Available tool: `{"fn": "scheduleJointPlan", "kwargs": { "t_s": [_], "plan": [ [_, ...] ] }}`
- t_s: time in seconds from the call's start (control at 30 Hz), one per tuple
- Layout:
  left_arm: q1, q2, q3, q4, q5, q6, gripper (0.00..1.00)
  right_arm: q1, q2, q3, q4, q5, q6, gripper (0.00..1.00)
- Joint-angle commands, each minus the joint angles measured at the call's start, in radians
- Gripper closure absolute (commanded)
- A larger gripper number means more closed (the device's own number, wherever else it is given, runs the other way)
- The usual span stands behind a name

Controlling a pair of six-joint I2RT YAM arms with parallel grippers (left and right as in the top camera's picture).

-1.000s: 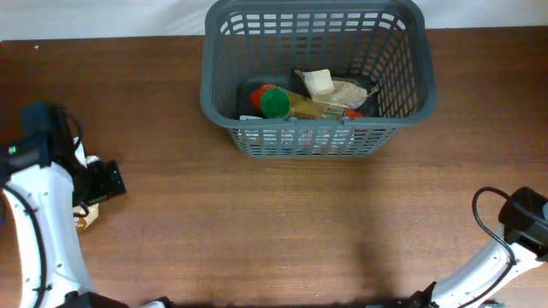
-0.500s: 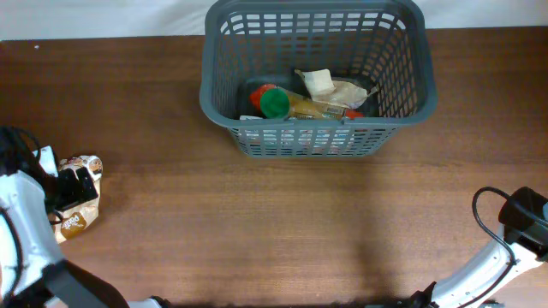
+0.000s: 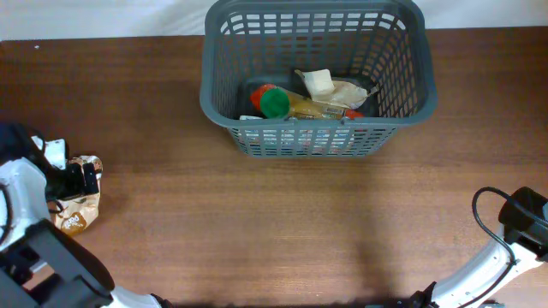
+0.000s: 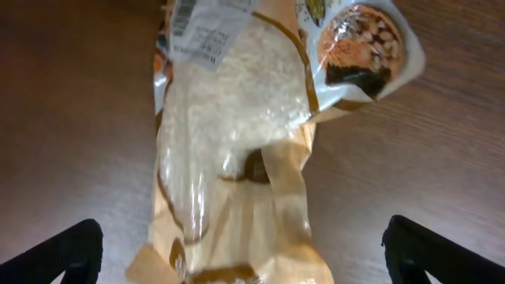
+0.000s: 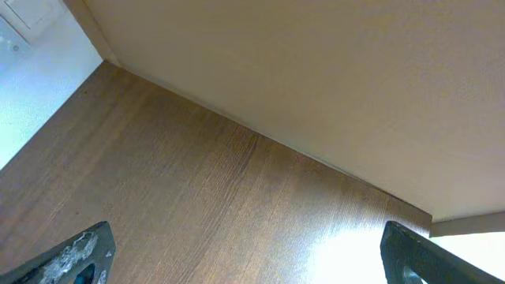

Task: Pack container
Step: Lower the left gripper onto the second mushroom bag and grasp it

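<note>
My left gripper should next go down and outward along the tan bag onto its clear window [image 4: 229,110], because my open fingers are over the bag's near end, short of the middle of the bag.
The container [image 3: 424,94], a dark grey slotted basket, stands at the back centre of the table. Inside it lie a green-capped item [image 3: 275,103], something red and some tan packets [image 3: 330,90]. At the far left a tan bag with a clear window of white grains [image 4: 237,134] lies on the wood, also seen from above [image 3: 75,214]. My left gripper [image 4: 245,260] hangs open over the bag's near end, a finger on each side, not touching it. My right gripper [image 5: 252,256] is open over bare wood, holding nothing.
The right arm [image 3: 522,221] sits at the table's front right corner with its cable looped beside it. The left arm [image 3: 26,197] covers the table's left edge. Brown wooden tabletop [image 3: 282,222] stretches between the basket and the front edge.
The left arm has swung left and back, and its gripper now sits over the bag's end, so more of the bag shows. The right arm has not moved.
</note>
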Motion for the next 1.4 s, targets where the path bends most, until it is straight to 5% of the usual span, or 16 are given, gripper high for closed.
{"fn": "scheduleJointPlan", "kwargs": {
  "t_s": [0.0, 0.57, 1.37],
  "plan": [
    [0.003, 0.069, -0.004, 0.022, 0.011, 0.068, 0.01, 0.0, -0.002, -0.003, 0.003, 0.002, 0.006, 0.01],
    [0.002, 0.263, -0.004, 0.206, -0.038, 0.119, 0.01, 0.0, -0.002, -0.003, 0.003, 0.002, 0.006, 0.01],
    [0.002, 0.433, -0.007, 0.246, 0.027, 0.062, 0.0, 0.0, -0.002, -0.003, 0.003, 0.002, 0.006, 0.01]
  ]
}}
